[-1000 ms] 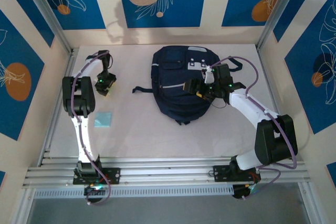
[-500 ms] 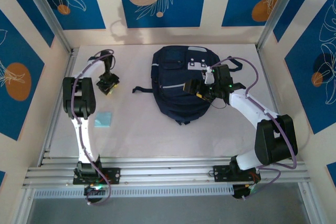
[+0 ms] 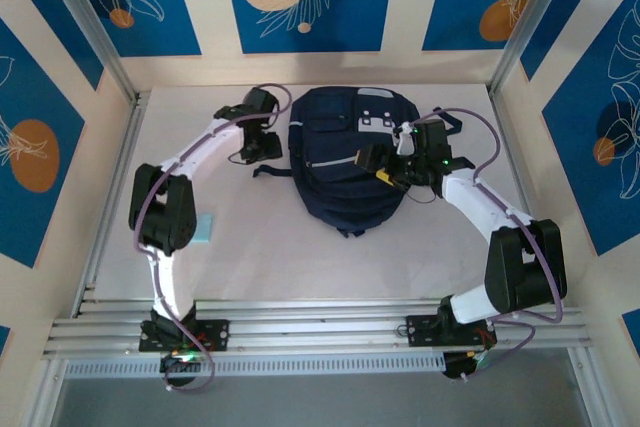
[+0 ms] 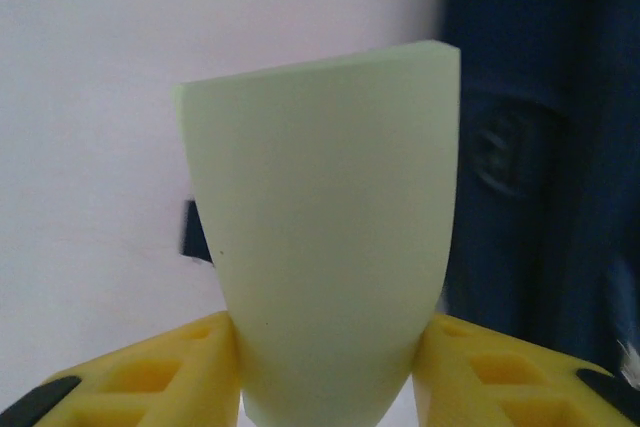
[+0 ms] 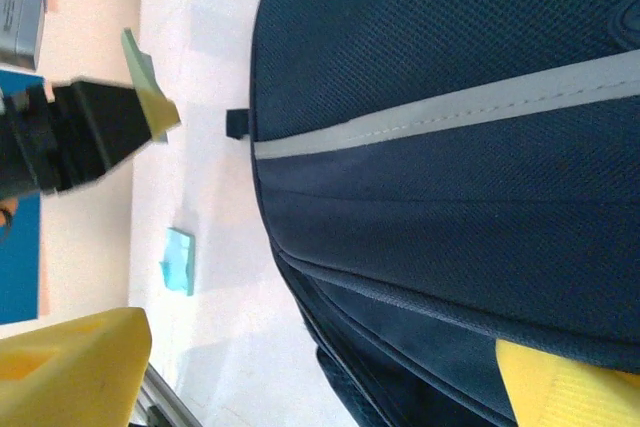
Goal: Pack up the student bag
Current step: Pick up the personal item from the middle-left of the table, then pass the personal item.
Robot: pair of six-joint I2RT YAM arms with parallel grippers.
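Note:
My right gripper moves over the bag toward the pad's loose end [image 5: 136,55] next, then closes, since the pale green pad sticks out of my left gripper.
The student bag [image 3: 340,162], dark navy with white patches and a pale stripe [image 5: 470,105], lies flat at the middle back of the table. My left gripper [image 3: 262,143] hangs at the bag's left edge, shut on a pale green pad [image 4: 325,217] that bows between its yellow fingers [image 4: 165,372]. The right wrist view shows that pad [image 5: 148,87] sticking out of the left gripper beside the bag [image 5: 450,227]. My right gripper [image 3: 372,160] hovers over the bag's front, open, its yellow fingers [image 5: 70,372] spread wide with nothing between them.
A light blue pad [image 3: 205,229] lies on the white table near the left arm's elbow, also in the right wrist view as the blue pad [image 5: 180,260]. A black strap [image 3: 270,171] trails from the bag's left side. Walls close in the table.
The left arm has swung from the table's far left to the bag's left edge, carrying the pale green pad, its jaws closing tighter on it. The right gripper has barely shifted.

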